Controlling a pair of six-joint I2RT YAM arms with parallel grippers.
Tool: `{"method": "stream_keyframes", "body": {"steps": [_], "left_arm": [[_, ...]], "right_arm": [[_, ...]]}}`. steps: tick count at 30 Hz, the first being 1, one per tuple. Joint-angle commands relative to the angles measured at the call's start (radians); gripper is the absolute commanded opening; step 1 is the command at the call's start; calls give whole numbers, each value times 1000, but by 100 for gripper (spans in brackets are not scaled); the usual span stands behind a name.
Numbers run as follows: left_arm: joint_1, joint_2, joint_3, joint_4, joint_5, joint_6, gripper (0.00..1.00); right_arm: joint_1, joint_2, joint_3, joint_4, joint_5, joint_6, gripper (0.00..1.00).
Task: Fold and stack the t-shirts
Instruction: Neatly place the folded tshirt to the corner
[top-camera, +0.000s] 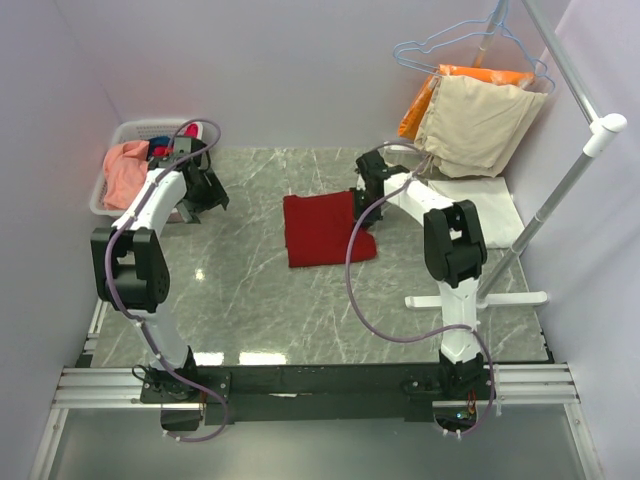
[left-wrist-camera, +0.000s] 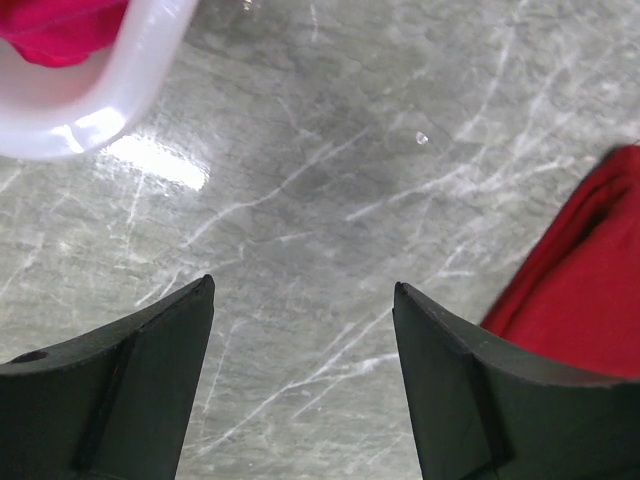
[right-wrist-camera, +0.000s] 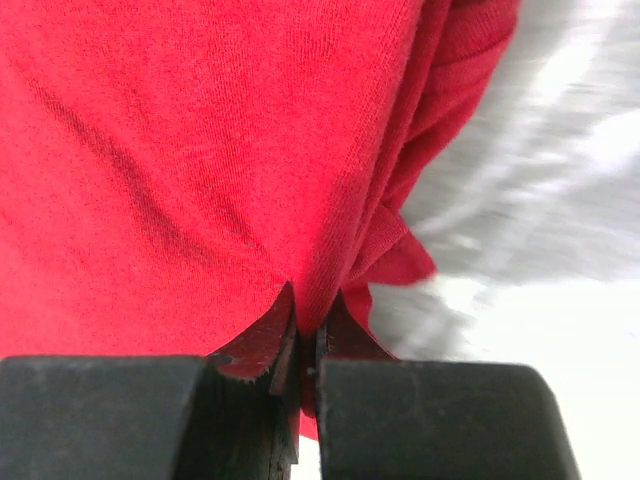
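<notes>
The right gripper will next take the folded red shirt onto the cream-white shirt (top-camera: 480, 205), which is to the gripper's right in the top view, and let go of it there.
A dark red t-shirt (top-camera: 318, 230), folded into a rough rectangle, lies on the marble table in the middle. My right gripper (top-camera: 364, 203) is at its right edge, shut on a fold of the red cloth (right-wrist-camera: 200, 150). My left gripper (top-camera: 208, 186) is open and empty over bare table beside the white basket (top-camera: 122, 135); the red shirt's edge shows at the right of the left wrist view (left-wrist-camera: 585, 290). A salmon-pink shirt (top-camera: 125, 170) hangs over the basket with magenta and blue cloth behind it. A cream-white folded shirt (top-camera: 480, 205) lies at the right.
Beige (top-camera: 478, 125) and orange (top-camera: 425, 100) garments hang on wire hangers from a white rack (top-camera: 560, 190) at the back right, its foot (top-camera: 478, 299) on the table. The basket's rim (left-wrist-camera: 120, 80) shows in the left wrist view. Walls close the sides.
</notes>
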Motion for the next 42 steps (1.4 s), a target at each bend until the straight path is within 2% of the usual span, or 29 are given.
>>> {"method": "stream_keyframes", "body": {"steps": [1,5,12,21,27,30,37,42], "left_arm": [[5,-68,-9,44,34,30,78],[5,-66,-9,47,36,32,77],[5,-65,-6,47,42,32,77],[5,-50,8,41,37,28,77],[5,-40,15,39,37,30,77],[5,-36,18,36,40,30,77],[5,-39,20,31,40,32,77],[5,-42,17,28,45,33,77]], "right_arm": [[-44,-104,88,-118,229,-42,0],[-93,-125,170,-195,347,-59,0],[-196,-156,235,-289,461,-91,0],[-331,-176,322,-368,512,-98,0],[-386,-219,270,-361,536,-65,0],[-405,-173,313,-407,592,-30,0],[-416,31,604,-579,823,86,0],[-420,125,651,-628,958,146,0]]}}
